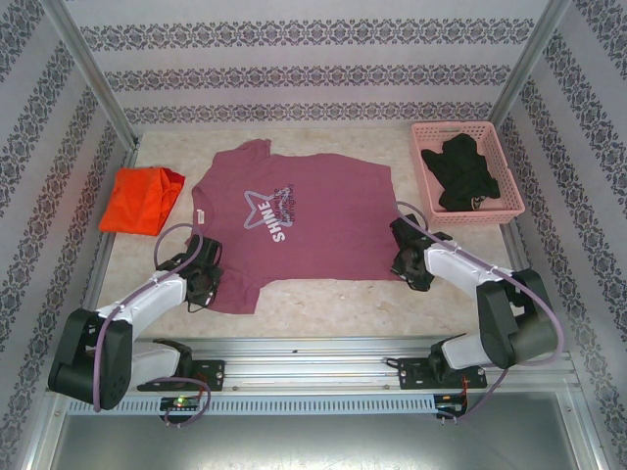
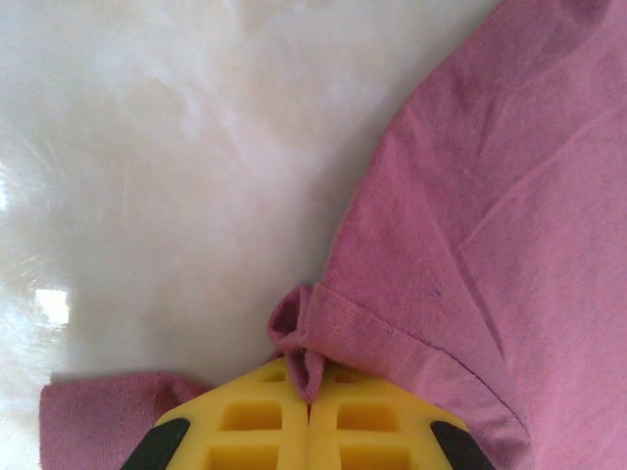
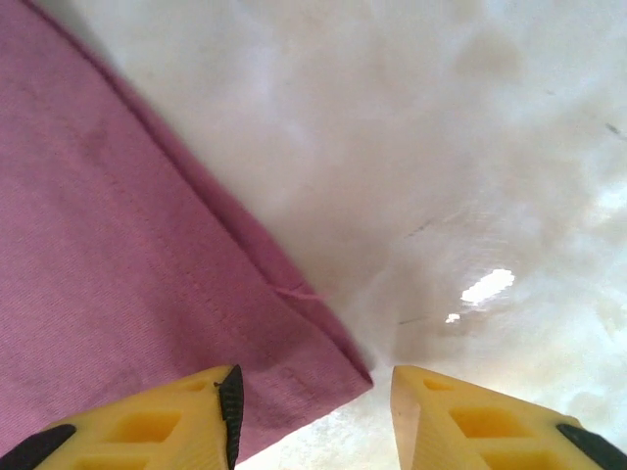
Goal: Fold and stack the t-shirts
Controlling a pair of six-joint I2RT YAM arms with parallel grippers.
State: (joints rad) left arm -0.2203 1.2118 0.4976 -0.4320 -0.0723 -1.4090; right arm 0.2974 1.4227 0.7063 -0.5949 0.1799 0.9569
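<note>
My right gripper shifts a little toward the white star next, over the maroon t-shirt's near hem corner [image 1: 393,278] [image 3: 318,385], and closes, as that corner lies between its open fingers.
A maroon t-shirt [image 1: 294,225] with a white star outline and lettering lies spread flat in the middle of the table. A bright orange t-shirt [image 1: 142,200] lies folded at the left edge. My left gripper [image 1: 203,279] is at the shirt's near left sleeve, shut on a pinch of the maroon shoulder seam where the sleeve joins [image 2: 299,338]. My right gripper [image 1: 404,257] stands open at the shirt's near right corner; that hem corner [image 3: 338,367] lies between its yellow fingers [image 3: 176,426].
A pink basket [image 1: 502,147] holding a black garment [image 1: 462,174] stands at the back right. Patterned walls and metal posts enclose the table. Bare pale tabletop [image 1: 333,305] runs between the shirt and the near rail.
</note>
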